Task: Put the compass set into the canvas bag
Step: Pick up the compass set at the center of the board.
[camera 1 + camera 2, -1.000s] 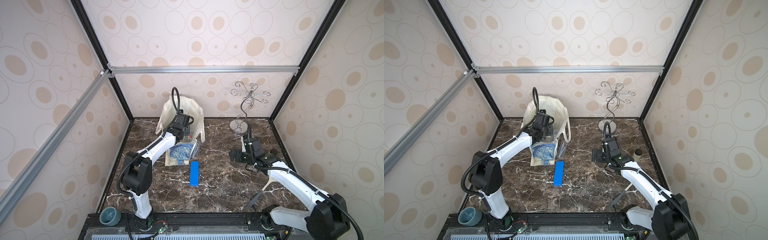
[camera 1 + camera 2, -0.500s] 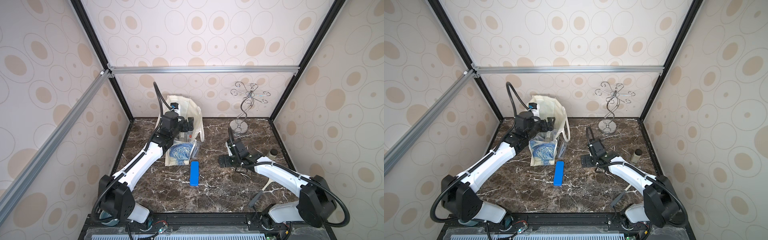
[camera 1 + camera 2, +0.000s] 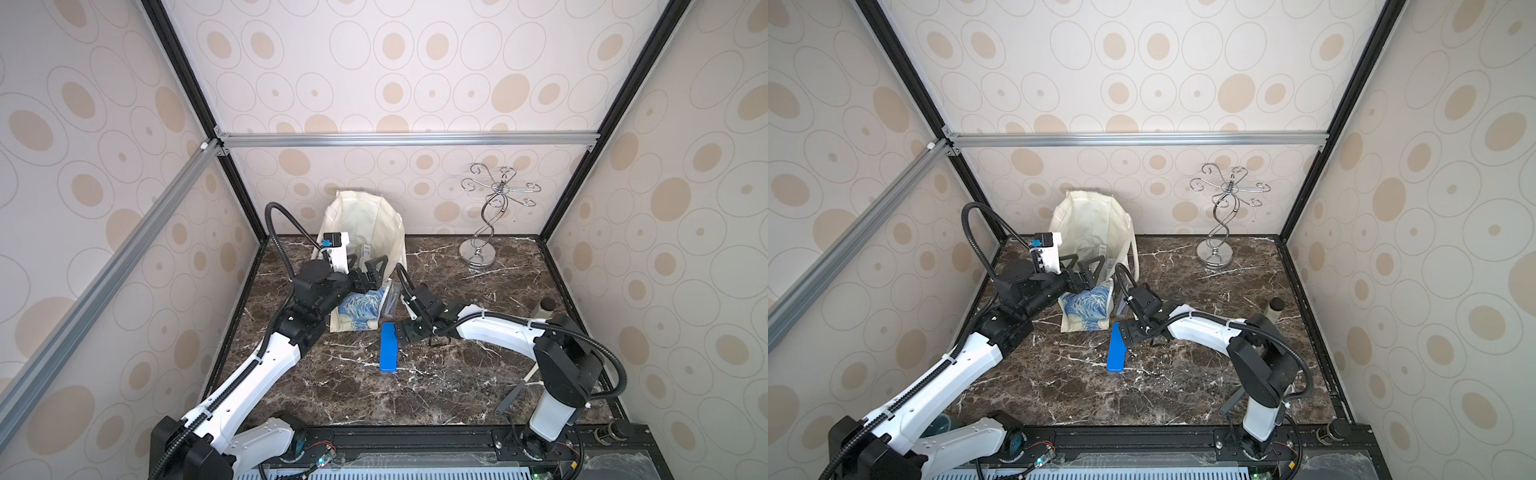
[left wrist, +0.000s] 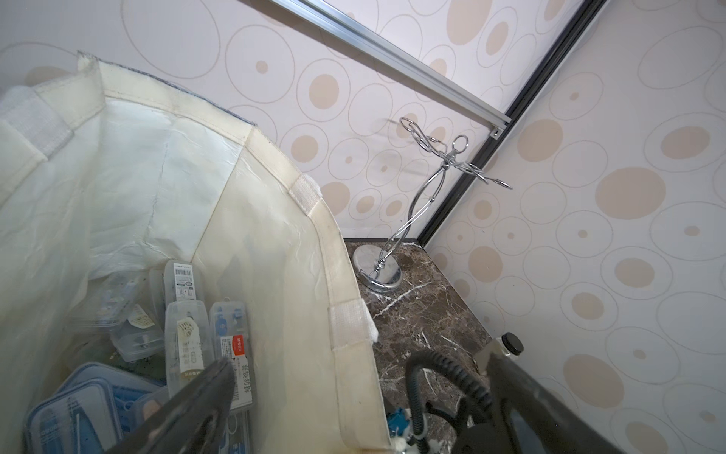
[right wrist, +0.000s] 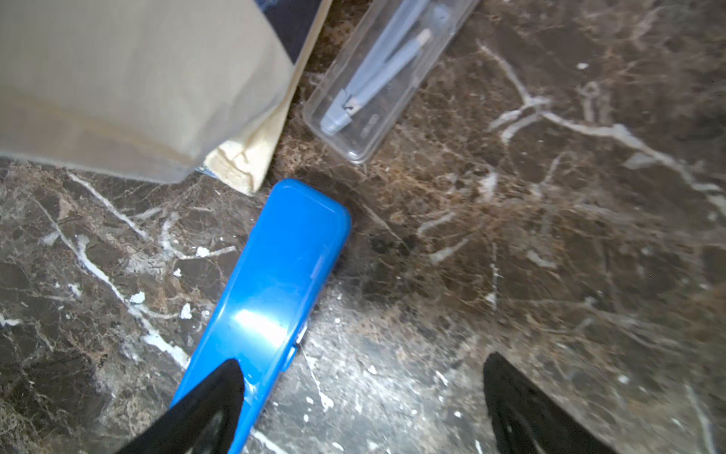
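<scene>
The blue case [image 3: 388, 348] [image 5: 275, 283] is below my right gripper, under just one of its fingers. My right gripper should move across and down next until its fingers are on both sides of the case.
The cream canvas bag [image 3: 374, 220] [image 3: 1096, 220] stands open at the back left, its painted face sagging to the front. Several compass-set cases lie inside the bag [image 4: 275, 275]. A blue case [image 3: 388, 348] [image 3: 1116, 348] [image 5: 275, 283] lies on the marble in front of it. A clear case with a grey compass [image 3: 392, 298] [image 5: 385, 74] lies beside the bag's corner [image 5: 137, 78]. My left gripper [image 3: 368, 266] [image 3: 1082, 266] [image 4: 359, 393] is open at the bag's mouth, one finger inside and one outside the wall. My right gripper [image 3: 401, 334] [image 3: 1125, 332] [image 5: 365, 393] is open and low, with one finger [image 5: 212, 397] over the blue case's edge.
A silver wire stand [image 3: 478, 253] [image 4: 377, 271] rises at the back right. A small dark-capped bottle [image 3: 544, 307] stands by the right wall. A dark-handled tool [image 3: 513, 399] lies at the front right. The right arm's cable [image 4: 444, 377] loops close to the bag.
My left gripper has opened and drawn back to the bag's rim. My right arm has swung left and down to the far end of the blue case.
</scene>
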### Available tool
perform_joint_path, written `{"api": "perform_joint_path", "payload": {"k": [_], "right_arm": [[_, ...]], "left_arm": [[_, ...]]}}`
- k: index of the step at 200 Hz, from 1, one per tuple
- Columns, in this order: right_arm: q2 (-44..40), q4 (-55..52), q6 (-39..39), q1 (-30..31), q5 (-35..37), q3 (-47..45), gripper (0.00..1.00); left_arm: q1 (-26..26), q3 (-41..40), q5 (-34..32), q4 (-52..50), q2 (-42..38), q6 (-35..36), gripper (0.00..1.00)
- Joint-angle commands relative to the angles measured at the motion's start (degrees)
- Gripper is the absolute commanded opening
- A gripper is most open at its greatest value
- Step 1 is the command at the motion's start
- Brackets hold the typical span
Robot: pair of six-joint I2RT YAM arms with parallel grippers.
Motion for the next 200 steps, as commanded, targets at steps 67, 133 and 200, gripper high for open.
{"api": "perform_joint_path", "payload": {"k": [67, 133, 200], "right_arm": [[11.35, 1.66, 3.19, 4.63, -1.6, 6.54, 0.96], [12.84, -2.8, 5.57, 4.63, 8.97, 5.53, 0.89], [7.72, -3.82, 6.84, 1.35, 14.42, -1.47, 0.78]], "left_arm": [[-0.6, -3.43, -0.82, 2.38, -6.65, -1.47, 1.0], [-0.53, -3.84, -0.96, 2.32, -6.91, -1.2, 1.0], [-0.66, -3.54, 1.14, 3.36, -5.7, -1.6, 1.0]]}}
